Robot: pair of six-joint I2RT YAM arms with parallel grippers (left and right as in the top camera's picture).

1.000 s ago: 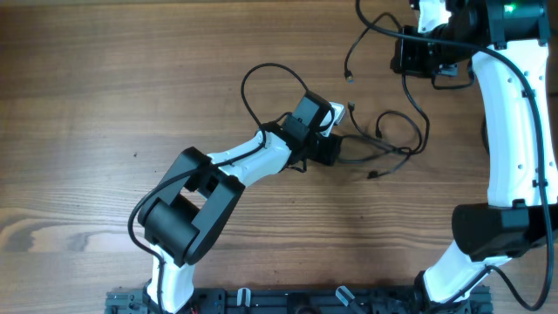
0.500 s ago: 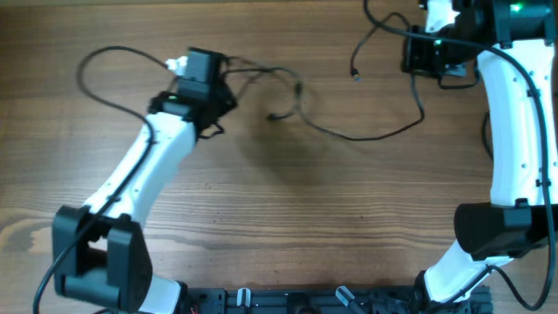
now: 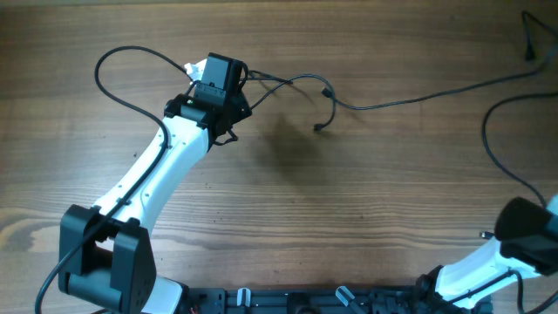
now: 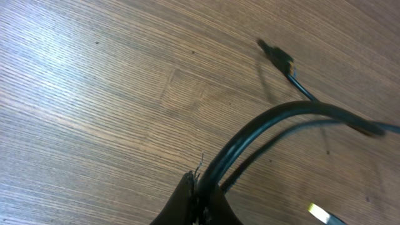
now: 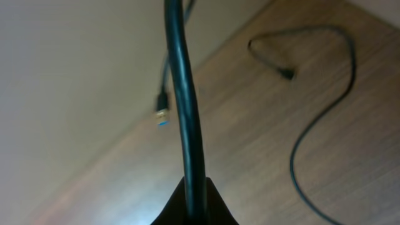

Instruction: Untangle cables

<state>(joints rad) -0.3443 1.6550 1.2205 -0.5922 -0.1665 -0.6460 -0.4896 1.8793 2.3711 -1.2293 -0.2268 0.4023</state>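
The right gripper pulls away from my left gripper next, then goes away from my base and down near the far-corner plug (image 3: 529, 54) (image 5: 287, 73).
Several black cables (image 3: 288, 81) run right from my left gripper (image 3: 232, 82), which is shut on them near the table's far left. One cable loops out to the left (image 3: 113, 59). A short end hangs down to a plug (image 3: 318, 128). A long cable (image 3: 436, 92) stretches off to the far right edge. In the left wrist view my gripper (image 4: 201, 199) pinches two cables (image 4: 262, 122), with a plug (image 4: 278, 55) beyond. My right gripper (image 5: 195, 199) is out of the overhead view and is shut on a thick black cable (image 5: 181, 94).
Another cable curve (image 3: 493, 148) lies at the right edge, above the right arm's base (image 3: 527, 231). A plug (image 3: 528, 42) shows at the top right. In the right wrist view a blue-tipped USB plug (image 5: 161, 116) hangs, and a thin cable (image 5: 312, 131) lies on the wood.
The right arm has swung out of the overhead view to the right, drawing the long cable out straight. The left gripper has moved well left with its cables.
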